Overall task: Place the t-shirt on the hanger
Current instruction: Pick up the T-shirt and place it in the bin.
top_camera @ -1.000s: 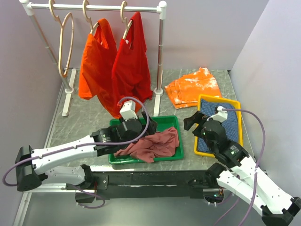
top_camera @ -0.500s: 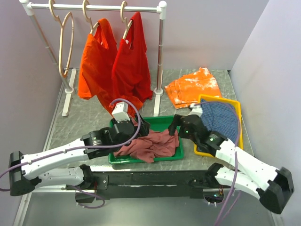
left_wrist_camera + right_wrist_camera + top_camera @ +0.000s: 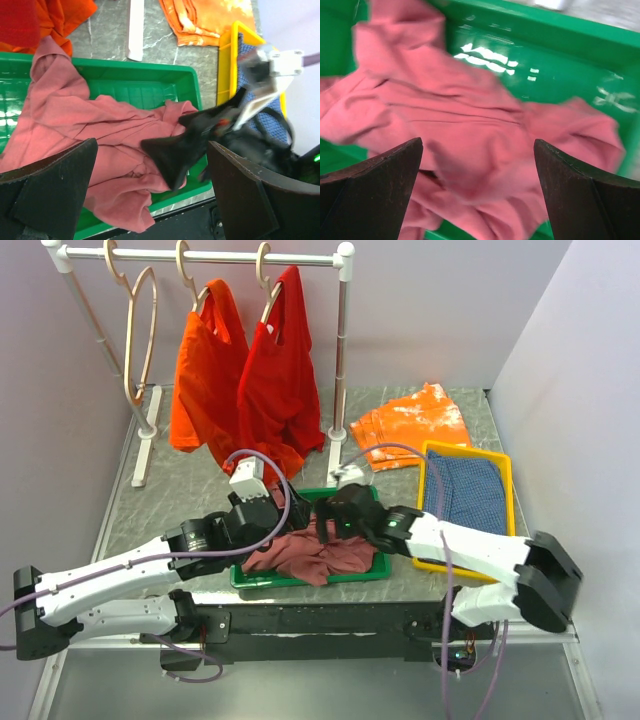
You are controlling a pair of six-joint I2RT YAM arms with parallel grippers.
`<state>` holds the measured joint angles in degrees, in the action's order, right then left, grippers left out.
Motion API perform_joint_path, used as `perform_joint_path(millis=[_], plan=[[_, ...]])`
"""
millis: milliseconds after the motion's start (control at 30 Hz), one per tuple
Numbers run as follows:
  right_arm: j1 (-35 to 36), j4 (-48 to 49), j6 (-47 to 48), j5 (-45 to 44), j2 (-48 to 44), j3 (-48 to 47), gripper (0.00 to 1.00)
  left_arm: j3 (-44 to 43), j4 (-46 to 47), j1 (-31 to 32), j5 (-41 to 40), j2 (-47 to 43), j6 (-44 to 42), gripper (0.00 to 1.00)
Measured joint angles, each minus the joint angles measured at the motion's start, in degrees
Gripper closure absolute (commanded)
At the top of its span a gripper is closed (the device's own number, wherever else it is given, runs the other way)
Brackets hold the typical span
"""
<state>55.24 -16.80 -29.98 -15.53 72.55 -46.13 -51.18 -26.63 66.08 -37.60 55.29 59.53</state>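
Observation:
My right gripper comes down onto the t-shirt's bunched middle next, moving to the left in the top view, and closes, since that middle lies between its open fingers.
The dusty rose t-shirt (image 3: 318, 552) lies crumpled in the green tray (image 3: 360, 495), one fold hanging over the tray's near rim. My left gripper (image 3: 284, 528) hovers open over its left part, and the left wrist view shows the t-shirt (image 3: 85, 125) between the wide-apart fingers. My right gripper (image 3: 320, 530) is open just above the cloth's middle, with the t-shirt (image 3: 470, 125) filling the gap between its fingers (image 3: 375, 185). Both grippers hold nothing. The bare beige hanger (image 3: 140, 340) hangs at the left end of the white rail (image 3: 200, 255).
An orange t-shirt (image 3: 200, 370) and a red t-shirt (image 3: 280, 380) hang on the rail. Folded orange cloth (image 3: 410, 425) lies at the back right. A yellow tray (image 3: 505, 480) with blue cloth (image 3: 470, 495) stands right of the green tray. The rail's post (image 3: 340, 360) is behind the green tray.
My right arm has swung left from the yellow tray to above the t-shirt in the green tray. The left gripper has drawn back slightly to the left. Both stayed open.

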Motion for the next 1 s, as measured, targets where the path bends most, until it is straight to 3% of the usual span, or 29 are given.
perform_joint_path(millis=[67,200,300,333,400,433,467,833,1000], plan=[[1.95,0.57,1.66,0.33,3.82,-2.60,0.00,0.00,-0.66,0.00,0.02,0.00,0.11,0.04],[4.52,2.47,3.56,1.86,10.99,-5.88,0.13,0.02,-1.16,0.00,0.02,-0.20,0.13,0.04],[4.61,2.58,4.31,2.58,15.15,-6.88,0.38,0.11,-2.27,-0.09,-0.35,-0.63,0.22,0.03],[4.50,2.45,4.42,2.51,15.78,-6.95,0.58,0.11,-3.19,-0.13,-0.57,-0.76,0.28,0.04],[4.35,1.75,4.11,1.97,15.72,-6.95,0.79,0.11,-3.69,-0.11,-0.61,-0.83,0.55,0.04],[4.35,1.62,4.50,1.75,15.23,-6.97,0.95,0.11,-3.82,-0.09,-0.61,-0.90,0.83,0.04],[4.35,1.42,4.22,1.51,14.47,-6.99,1.00,0.11,-4.22,-0.04,-0.61,-1.07,1.31,0.04],[2.32,-5.99,0.98,-10.25,-3.58,-11.89,1.00,3.32,-3.61,-0.07,-1.11,-9.57,1.62,0.03],[-1.22,-11.96,1.70,-21.29,-11.23,-20.68,1.00,4.00,2.10,-0.07,1.66,-8.22,-2.71,0.04]])
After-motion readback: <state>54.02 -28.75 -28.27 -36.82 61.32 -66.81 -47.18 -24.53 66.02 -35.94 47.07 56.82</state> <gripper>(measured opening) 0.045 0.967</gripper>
